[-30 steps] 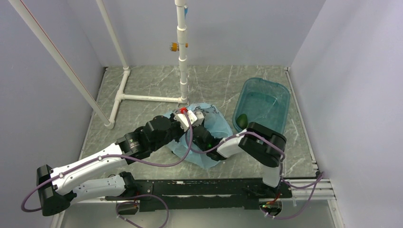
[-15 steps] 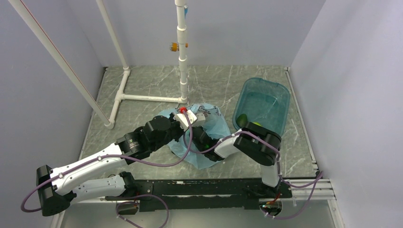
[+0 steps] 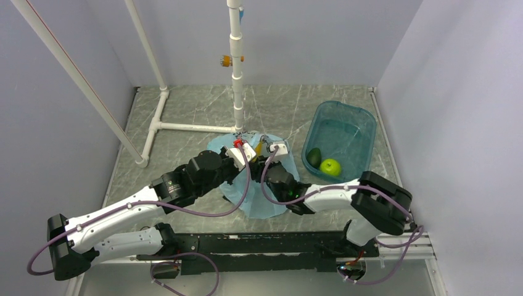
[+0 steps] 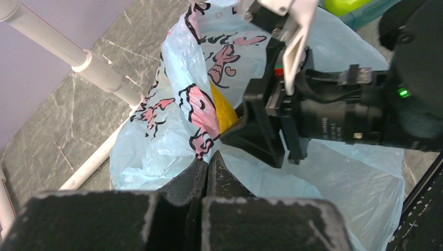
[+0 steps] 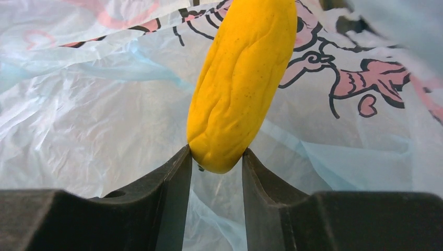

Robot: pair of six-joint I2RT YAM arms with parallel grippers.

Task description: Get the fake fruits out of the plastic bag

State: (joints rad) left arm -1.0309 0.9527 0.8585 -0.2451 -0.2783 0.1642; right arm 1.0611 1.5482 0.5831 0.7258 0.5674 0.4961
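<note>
My right gripper moves up, across to the right in the top view and down next, to release onto the bare bottom of the tub beside the apple.
The light blue plastic bag with pink print lies mid-table. My left gripper is shut on the bag's edge and holds its mouth up. My right gripper reaches inside the bag, its fingertips pressed on both sides of the near end of the yellow-orange elongated fruit. From above only a sliver of that fruit shows beside the right gripper. The dark green oval fruit and the bright green apple lie in the teal tub.
The teal tub stands right of the bag, near the right wall. A white pipe frame with an upright post stands just behind the bag. A slanted white pipe crosses the left side.
My right gripper rose in the bag's mouth and closed from wide open onto the yellow fruit. Its elbow swung right, uncovering the apple in the tub. The left arm stayed put.
</note>
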